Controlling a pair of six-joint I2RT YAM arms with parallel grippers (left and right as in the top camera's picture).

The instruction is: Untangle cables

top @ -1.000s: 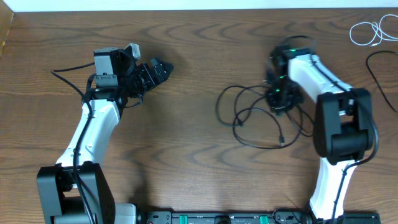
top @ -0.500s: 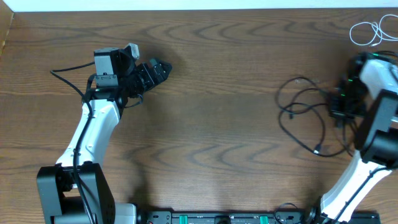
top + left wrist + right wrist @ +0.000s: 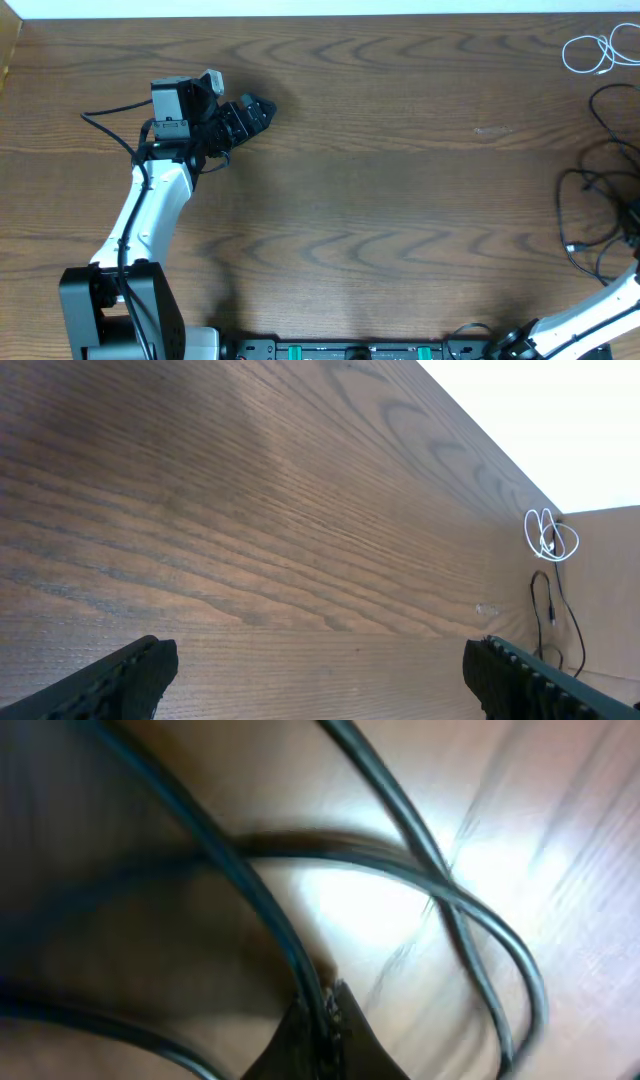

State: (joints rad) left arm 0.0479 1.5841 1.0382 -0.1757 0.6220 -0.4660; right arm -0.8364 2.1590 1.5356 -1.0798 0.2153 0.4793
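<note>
The held cable should go to the right in the overhead view, and my right gripper will then open. Other pieces of black cable still loop and cross beside it.
A tangle of black cables (image 3: pixel 592 222) lies at the table's right edge, partly cut off by the frame. A coiled white cable (image 3: pixel 590 50) lies at the far right corner and also shows in the left wrist view (image 3: pixel 550 536). My right gripper (image 3: pixel 322 1015) is shut on one black cable (image 3: pixel 250 890), with other black strands (image 3: pixel 470 920) looping beside it over the wood. In the overhead view the right gripper is out of frame. My left gripper (image 3: pixel 252 110) is open and empty at the far left, its fingertips wide apart in the left wrist view (image 3: pixel 320 680).
A separate black cord (image 3: pixel 605 115) runs along the right edge below the white coil. The right arm's lower link (image 3: pixel 590 315) shows at the bottom right. A black base rail (image 3: pixel 350 350) runs along the front edge.
My right gripper has dragged the black cable tangle from the table's middle right out to the right edge, leaving the overhead frame. The left arm has not moved.
</note>
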